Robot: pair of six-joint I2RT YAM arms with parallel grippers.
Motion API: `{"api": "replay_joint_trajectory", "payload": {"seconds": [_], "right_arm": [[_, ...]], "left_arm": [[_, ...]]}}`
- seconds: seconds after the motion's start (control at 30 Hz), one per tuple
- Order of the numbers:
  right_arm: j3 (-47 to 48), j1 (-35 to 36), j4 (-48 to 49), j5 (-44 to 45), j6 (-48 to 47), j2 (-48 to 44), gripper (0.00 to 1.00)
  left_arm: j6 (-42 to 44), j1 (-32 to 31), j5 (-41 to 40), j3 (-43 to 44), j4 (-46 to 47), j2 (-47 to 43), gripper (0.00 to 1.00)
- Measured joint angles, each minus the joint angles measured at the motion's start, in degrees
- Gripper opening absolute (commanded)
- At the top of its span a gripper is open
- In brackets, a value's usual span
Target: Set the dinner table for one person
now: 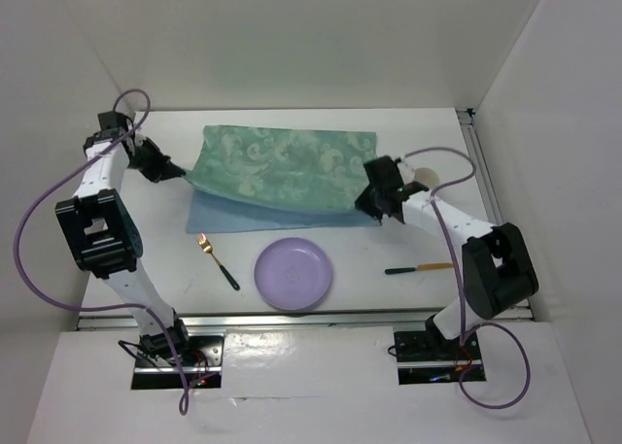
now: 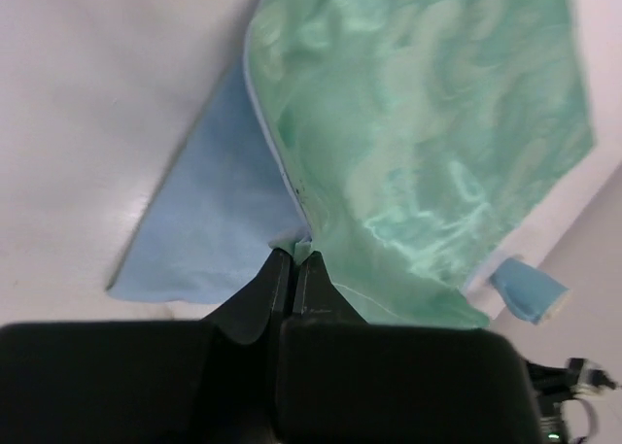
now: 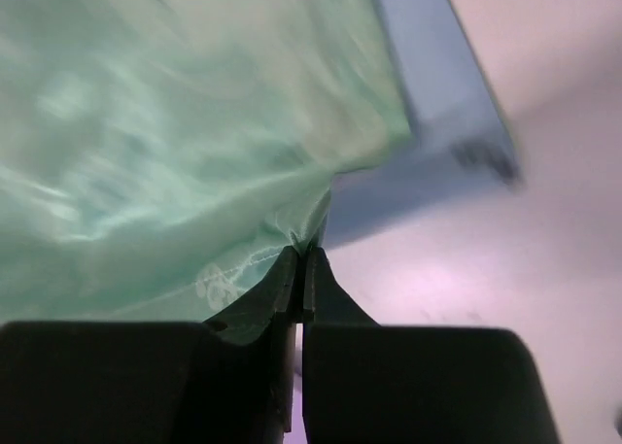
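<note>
I need to move my left gripper down and back next, over the cloth's flat blue end, to let go of the raised corner, because that end is below and back from my gripper.
A green patterned cloth with a blue underside hangs stretched between my two grippers above the white dinner table. My left gripper is shut on the cloth's left corner; in the left wrist view the closed tips pinch the green and blue fabric. My right gripper is shut on the cloth's right corner; the right wrist view shows its tips closed on the green fabric. A purple plate, a gold fork with a dark handle and a knife lie on the table in front.
A small pale round object sits behind my right wrist. A metal rail runs along the table's right edge and white walls enclose the back and sides. The arm bases stand at the near edge.
</note>
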Motion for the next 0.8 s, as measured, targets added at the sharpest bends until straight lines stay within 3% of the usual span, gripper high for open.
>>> {"api": "replay_joint_trajectory", "payload": {"seconds": [0.3, 0.47, 0.57, 0.8], "right_arm": [[36.48, -13.44, 4.0, -3.98, -14.86, 12.92, 0.0], [41.18, -15.54, 4.46, -4.92, -18.64, 16.22, 0.0], [37.31, -15.93, 5.77, -5.68, -19.52, 15.65, 0.0], [17.99, -15.91, 6.34, -8.79, -19.56, 12.0, 0.0]], "left_arm": [[-0.35, -2.23, 7.26, 23.52, -0.17, 5.55, 0.0], [-0.31, -3.89, 11.58, 28.06, 1.05, 8.28, 0.0], [0.11, -4.13, 13.44, 20.59, 4.48, 6.05, 0.0], [1.77, -4.17, 11.72, -11.19, 6.36, -2.45, 0.0]]}}
